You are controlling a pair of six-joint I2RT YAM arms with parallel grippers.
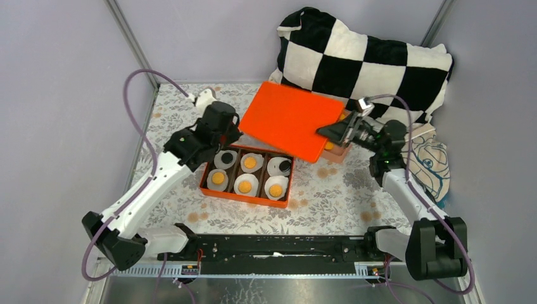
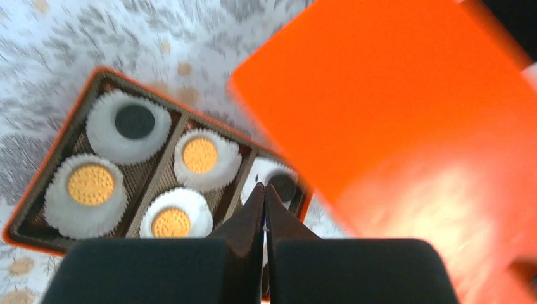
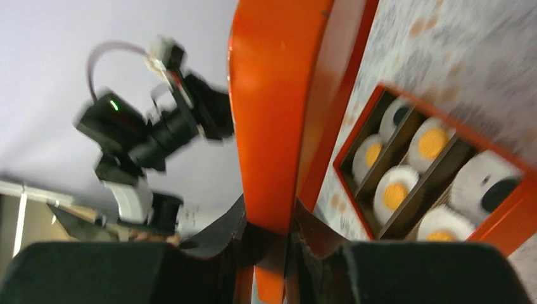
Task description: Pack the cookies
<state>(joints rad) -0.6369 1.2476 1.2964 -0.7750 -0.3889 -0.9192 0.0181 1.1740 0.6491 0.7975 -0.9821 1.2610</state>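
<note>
The open box is below and to the left in the top view. My right gripper needs to carry the lid down onto it and release.
An orange box [image 1: 207,182] on the table holds six white paper cups, each with one of the cookies: golden ones [image 1: 245,186] and black ones [image 1: 226,158]. My right gripper [image 1: 330,132] is shut on the right edge of a flat orange lid [image 1: 285,117], which hangs tilted behind and above the box. In the right wrist view the lid's edge [image 3: 272,114] sits between the fingers of that gripper [image 3: 271,214], and the box [image 3: 514,218] lies beyond. My left gripper [image 2: 265,190] is shut and empty, hovering over the box near a black cookie [image 2: 283,185].
A black-and-white checkered pillow [image 1: 364,60] leans at the back right. A second small orange container [image 1: 339,154] sits partly under the lid's right end. A patterned cloth bag [image 1: 430,161] lies at the right edge. Grey walls enclose the flowered tablecloth.
</note>
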